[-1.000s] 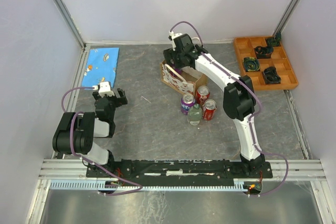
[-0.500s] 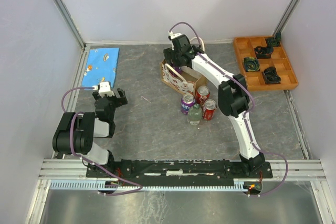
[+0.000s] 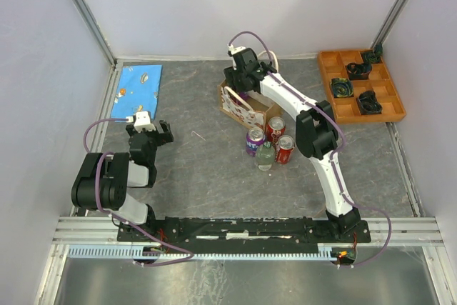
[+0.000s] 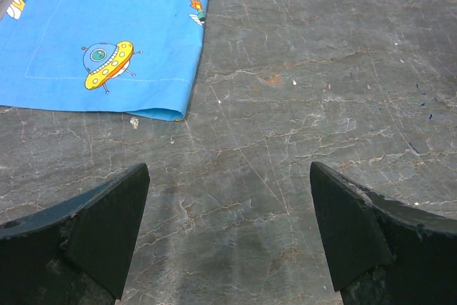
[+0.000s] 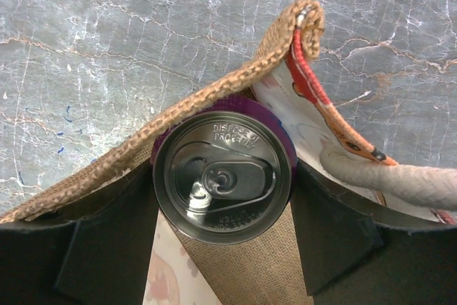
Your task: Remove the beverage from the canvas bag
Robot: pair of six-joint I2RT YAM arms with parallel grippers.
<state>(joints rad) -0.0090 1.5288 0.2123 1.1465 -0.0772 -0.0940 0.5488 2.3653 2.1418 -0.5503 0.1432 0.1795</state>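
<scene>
I should lift my right gripper past the burlap rim, then back and down, to release on the bare tabletop (image 3: 236, 156) beside the front purple can.
The canvas bag (image 3: 248, 109) stands at the table's middle back, tan with cream handles. My right gripper (image 3: 243, 82) reaches down into its far end. In the right wrist view the beverage (image 5: 223, 176), a purple can with a silver top, stands inside the bag against the burlap rim (image 5: 214, 98). My right gripper (image 5: 223, 180) is shut on it, with one black finger (image 5: 107, 248) against each side. A cream handle (image 5: 385, 175) lies just to the right. My left gripper (image 3: 150, 128) (image 4: 228, 173) rests open over bare table at the left, holding nothing.
In front of the bag stand a purple can (image 3: 255, 141), two red cans (image 3: 275, 128) (image 3: 285, 149) and a clear bottle (image 3: 265, 156). An orange compartment tray (image 3: 335, 58) sits back right. A blue printed cloth (image 3: 139, 85) (image 4: 107, 33) lies back left.
My right arm shifted slightly left and settled into the bag, and its jaws closed in onto the can. The left arm has not moved.
</scene>
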